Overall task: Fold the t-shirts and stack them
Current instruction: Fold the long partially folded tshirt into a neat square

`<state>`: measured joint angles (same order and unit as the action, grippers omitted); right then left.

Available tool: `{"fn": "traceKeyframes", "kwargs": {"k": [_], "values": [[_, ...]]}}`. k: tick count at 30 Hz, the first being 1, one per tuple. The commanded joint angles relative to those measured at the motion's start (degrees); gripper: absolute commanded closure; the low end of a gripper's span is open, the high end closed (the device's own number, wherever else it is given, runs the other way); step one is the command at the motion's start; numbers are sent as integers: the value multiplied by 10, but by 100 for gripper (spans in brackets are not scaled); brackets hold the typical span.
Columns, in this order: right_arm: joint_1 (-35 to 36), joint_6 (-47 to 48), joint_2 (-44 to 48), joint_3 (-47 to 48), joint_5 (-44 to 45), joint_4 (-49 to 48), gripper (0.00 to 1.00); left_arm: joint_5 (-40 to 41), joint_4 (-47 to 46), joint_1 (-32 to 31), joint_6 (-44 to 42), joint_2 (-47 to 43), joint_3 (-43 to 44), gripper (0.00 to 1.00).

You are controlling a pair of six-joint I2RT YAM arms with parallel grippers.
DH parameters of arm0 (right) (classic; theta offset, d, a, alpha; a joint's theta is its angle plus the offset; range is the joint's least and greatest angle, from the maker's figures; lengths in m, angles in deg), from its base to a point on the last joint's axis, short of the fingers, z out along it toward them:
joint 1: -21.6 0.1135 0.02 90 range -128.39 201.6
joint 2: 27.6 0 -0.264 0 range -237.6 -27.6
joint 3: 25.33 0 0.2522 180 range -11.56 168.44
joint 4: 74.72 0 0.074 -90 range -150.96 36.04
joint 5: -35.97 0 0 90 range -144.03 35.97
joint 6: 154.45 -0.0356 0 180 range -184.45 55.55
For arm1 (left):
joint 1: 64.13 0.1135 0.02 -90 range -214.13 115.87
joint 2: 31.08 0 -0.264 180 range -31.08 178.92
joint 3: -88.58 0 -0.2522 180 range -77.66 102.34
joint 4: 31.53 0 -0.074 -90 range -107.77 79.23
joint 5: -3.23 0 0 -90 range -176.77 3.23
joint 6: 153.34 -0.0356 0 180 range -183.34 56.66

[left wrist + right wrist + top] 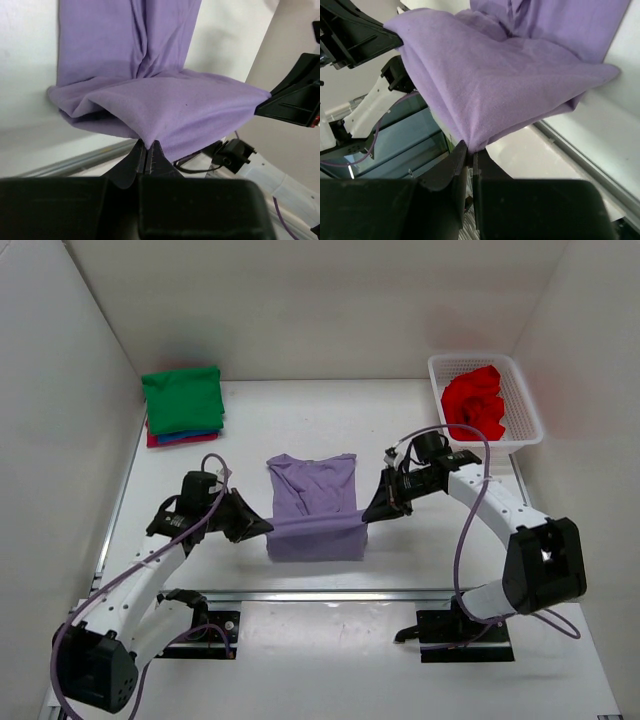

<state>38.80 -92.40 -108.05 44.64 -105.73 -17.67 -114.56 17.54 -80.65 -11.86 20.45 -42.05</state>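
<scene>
Next, my left gripper carries the hem corner outward, lowers it onto the shirt's far part [286,472] and releases it, since that lies uncovered outward and below.
The lavender-purple t-shirt [313,505] lies in the middle of the table, its near part lifted and pulled taut as a band between the two grippers. My left gripper [262,527] is shut on its left corner [148,142]. My right gripper [372,511] is shut on its right corner [472,148]. The shirt's far part rests flat on the table. A folded green t-shirt [183,400] tops a stack at the back left, with blue [185,437] and magenta [165,442] edges showing beneath. A crumpled red t-shirt [476,402] lies in the basket.
A white lattice basket [522,405] stands at the back right. White walls close the table at the left, back and right. A metal rail [330,593] runs along the table's near edge, with both arm bases on its near side.
</scene>
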Motion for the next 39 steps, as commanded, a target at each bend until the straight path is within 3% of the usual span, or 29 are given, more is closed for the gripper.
{"fn": "traceKeyframes", "kwargs": {"k": [1,14,34,39], "values": [[-16,42,-30,45,3,20,100,8,-53,25,-14,13,29,100],[-32,40,-132,133,6,-26,100,-10,-178,48,2,112,37,98],[-51,44,-273,264,14,-44,100,-18,-294,75,20,219,42,94],[-55,46,-308,294,18,-40,100,-24,-307,84,7,267,64,89]]}}
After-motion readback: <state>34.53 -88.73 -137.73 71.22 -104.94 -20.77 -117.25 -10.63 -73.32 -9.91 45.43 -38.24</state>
